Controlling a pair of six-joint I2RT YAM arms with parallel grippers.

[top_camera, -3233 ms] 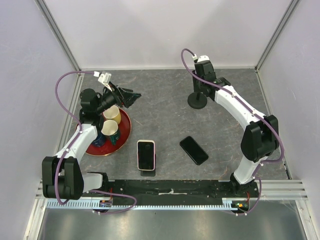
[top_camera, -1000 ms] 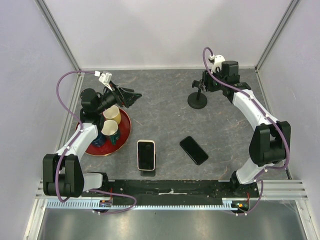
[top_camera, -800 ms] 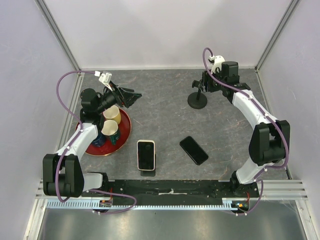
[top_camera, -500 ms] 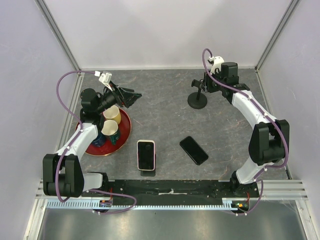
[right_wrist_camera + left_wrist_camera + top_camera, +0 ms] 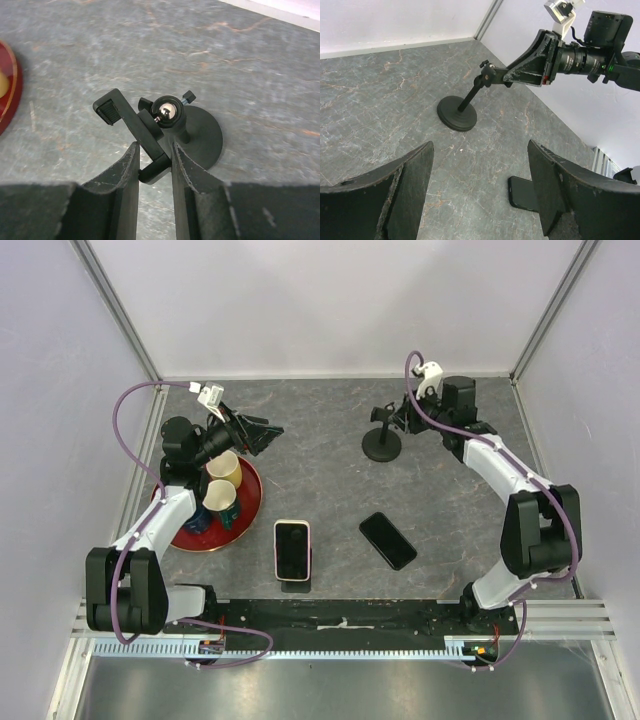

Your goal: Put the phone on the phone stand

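My right gripper needs to pull the phone stand back and left in the top view, onto bare tabletop nearer the phones, then release it.
The black phone stand stands at the back of the table, round base down. My right gripper is shut on the lower end of its clamp bracket, one finger on each side, above the base. A black phone lies flat near the middle front. A second phone in a pale case lies to its left. My left gripper hangs open and empty at the left, above the table. Its view takes in the stand and a corner of the black phone.
A red plate carrying three cups sits at the left under my left arm; its rim shows in the right wrist view. Pale enclosure walls close off the back and both sides.
My right gripper has closed on the stand's bracket. The stand has shifted a little to the left and toward the front with it. The left arm and both phones have not moved.
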